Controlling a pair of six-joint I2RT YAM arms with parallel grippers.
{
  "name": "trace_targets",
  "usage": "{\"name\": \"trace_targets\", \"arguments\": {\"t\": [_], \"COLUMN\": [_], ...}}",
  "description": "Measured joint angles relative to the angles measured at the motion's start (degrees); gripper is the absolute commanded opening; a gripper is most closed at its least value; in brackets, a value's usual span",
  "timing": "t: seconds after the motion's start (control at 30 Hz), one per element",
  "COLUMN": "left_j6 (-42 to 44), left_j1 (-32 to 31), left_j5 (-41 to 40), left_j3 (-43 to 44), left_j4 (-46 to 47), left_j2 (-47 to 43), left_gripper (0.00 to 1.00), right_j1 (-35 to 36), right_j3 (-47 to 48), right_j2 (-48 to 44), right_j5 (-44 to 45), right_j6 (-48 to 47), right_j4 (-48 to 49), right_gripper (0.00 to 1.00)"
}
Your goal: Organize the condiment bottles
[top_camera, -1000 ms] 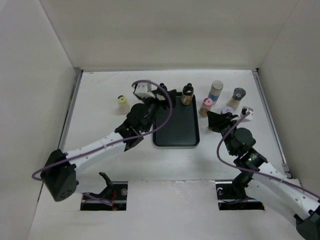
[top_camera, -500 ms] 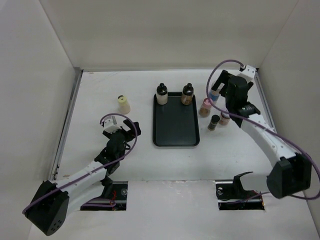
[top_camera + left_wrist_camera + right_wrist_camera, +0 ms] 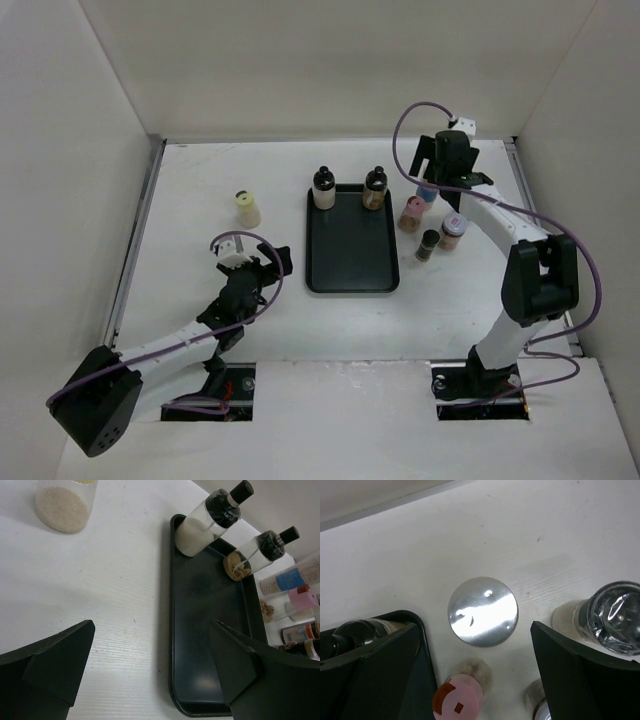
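Observation:
My right gripper lowers its open fingers around the silver cap, already lined up between them, and closes next, since the blue-labelled bottle stands below it.
A black tray holds two black-capped condiment bottles at its far end, one with white contents and one with tan contents. My left gripper stands open and empty, low over the table by the tray's near left edge. My right gripper hangs open above the silver cap of the blue-labelled bottle. Beside it stand a pink-capped bottle and a grey-capped one.
A yellow-capped jar stands alone left of the tray. A small black-capped bottle and a red-labelled one stand right of the tray. White walls close in the table on three sides.
The left arm has drawn back from the tray's far end, leaving a second black-capped bottle there. The right arm has swung from beside the small bottle to above the blue-labelled one and opened.

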Motion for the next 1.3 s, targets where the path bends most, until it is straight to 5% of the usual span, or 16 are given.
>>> {"name": "trace_targets", "arguments": {"t": [0.23, 0.4, 0.57, 0.67, 1.0, 1.3], "left_j6": [0.0, 0.0, 0.0, 0.0, 0.0, 0.0], "left_j1": [0.2, 1.4, 2.2, 2.3, 4.0, 4.6], "left_j5": [0.1, 0.7, 0.9, 1.2, 3.0, 4.1], "left_j3": [0.0, 0.0, 0.0, 0.0, 0.0, 0.0], "left_j4": [1.7, 2.2, 3.0, 3.5, 3.8, 4.3], "left_j2": [4.3, 4.7, 4.8, 5.6, 6.0, 6.2], "left_gripper": [1.0, 1.0, 1.0, 1.0, 1.0, 1.0], "right_j1": [-1.0, -1.1, -1.1, -1.4, -0.2, 15.0], "right_j3": [5.4, 6.5, 7.1, 7.2, 5.4, 5.3], "right_j2": [5.3, 8.1, 9.4, 9.3, -8.1, -20.7], "right_j5": [0.0, 0.0, 0.3, 0.6, 5.8, 5.2], "right_j6": [-1.0, -1.3, -1.5, -1.0, -2.8, -4.9], "right_j4": [-0.6, -2.2, -3.7, -3.9, -0.8, 4.8], "right_gripper": [0.96, 0.82, 0.45, 0.36, 0.38, 0.39]}}
